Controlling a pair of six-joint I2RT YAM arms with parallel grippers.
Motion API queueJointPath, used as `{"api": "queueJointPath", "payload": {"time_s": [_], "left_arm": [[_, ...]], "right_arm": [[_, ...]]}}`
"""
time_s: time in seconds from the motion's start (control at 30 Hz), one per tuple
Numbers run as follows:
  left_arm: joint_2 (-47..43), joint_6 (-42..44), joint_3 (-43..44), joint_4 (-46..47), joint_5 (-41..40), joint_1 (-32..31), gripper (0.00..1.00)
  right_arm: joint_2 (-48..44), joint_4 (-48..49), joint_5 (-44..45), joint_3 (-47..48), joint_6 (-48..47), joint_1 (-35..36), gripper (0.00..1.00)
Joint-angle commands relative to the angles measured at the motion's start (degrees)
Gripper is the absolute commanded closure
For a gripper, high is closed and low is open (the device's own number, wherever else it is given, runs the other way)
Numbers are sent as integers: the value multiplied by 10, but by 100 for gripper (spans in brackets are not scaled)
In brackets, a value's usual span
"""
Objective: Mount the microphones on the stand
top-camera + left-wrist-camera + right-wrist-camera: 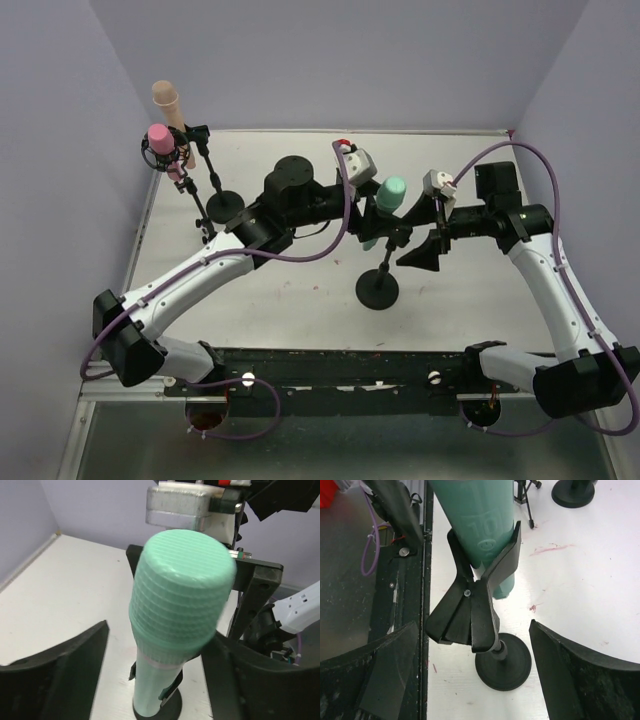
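Note:
I should next lower the open fingers of my right gripper around the stand's rod [385,263] below, under the clip that already holds the teal microphone [391,194], and close them.
The teal microphone [391,194] stands tilted in the black clip [388,237] of a stand whose round base [378,290] rests mid-table. My left gripper [368,215] is open around the teal microphone's [175,610] head, with a clear gap to the left finger [55,670]. My right gripper [425,250] is open on either side of the clip [475,605], with nothing in its jaws; the teal microphone's [480,525] body sits in that clip above the stand base [502,667]. The pink microphone [158,138] and the peach microphone [168,100] sit in stands at the far left.
The far-left stands have thin rods and a round base [226,205]. Another stand base [572,492] shows beyond the clip. A black rail [340,365] runs along the near edge, and purple walls close in the table on three sides.

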Motion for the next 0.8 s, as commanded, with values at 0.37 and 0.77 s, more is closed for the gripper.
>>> {"api": "queueJointPath", "payload": {"time_s": [0.37, 0.77], "left_arm": [[-233, 6, -175, 70, -100, 18, 1], [-485, 41, -391, -55, -172, 74, 1]], "right_arm": [[-63, 64, -34, -114, -37, -29, 0], [-18, 73, -72, -184, -194, -29, 2]]}}
